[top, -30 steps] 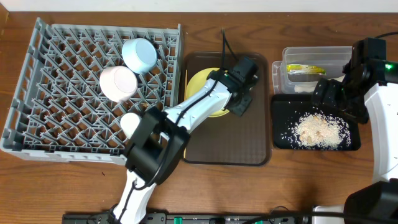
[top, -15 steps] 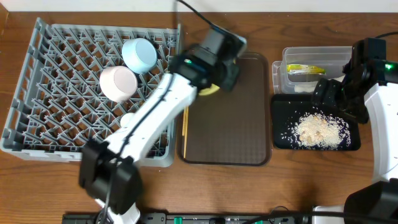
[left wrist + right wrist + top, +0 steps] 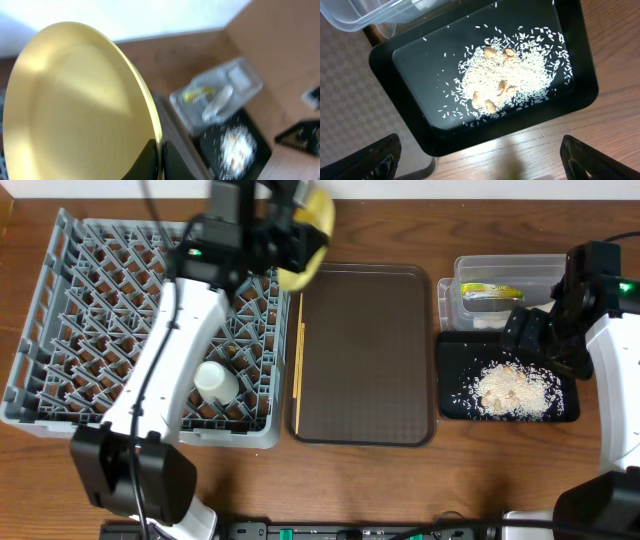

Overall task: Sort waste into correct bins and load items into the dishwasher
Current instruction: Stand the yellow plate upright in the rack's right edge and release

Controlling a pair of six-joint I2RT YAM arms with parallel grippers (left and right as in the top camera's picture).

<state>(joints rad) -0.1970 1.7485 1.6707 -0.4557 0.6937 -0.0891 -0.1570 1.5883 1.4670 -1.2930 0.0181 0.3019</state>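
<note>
My left gripper will go down and toward the left in the overhead view to release the plate (image 3: 310, 228), since the rack's far tray-side end (image 3: 271, 288) lies below it there.
My left gripper (image 3: 290, 248) is shut on the rim of the round yellow plate (image 3: 310, 228), holding it tilted in the air over the back right corner of the grey dishwasher rack (image 3: 60, 330). In the left wrist view the plate (image 3: 75, 100) fills the left half of the frame, with the dark fingers (image 3: 150, 162) pinched on its edge. A small white cup (image 3: 215, 380) stands in the rack. The bowls are hidden under my left arm. Chopsticks (image 3: 298, 370) lie along the brown tray's left edge. My right gripper (image 3: 482, 167) hangs open above the black tray (image 3: 410, 130) holding rice scraps (image 3: 512, 80).
The brown serving tray (image 3: 365, 355) lies between the rack and the bins. The clear tub (image 3: 545, 270) at the back right holds the yellow-and-green wrapper (image 3: 490, 292) and white napkin (image 3: 488, 321). The black tray (image 3: 450, 405) sits in front of it. My right arm stands at the table's right edge.
My left arm has lifted the yellow plate off the brown tray and swung it back and left, over the rack's corner. The right arm has not moved.
</note>
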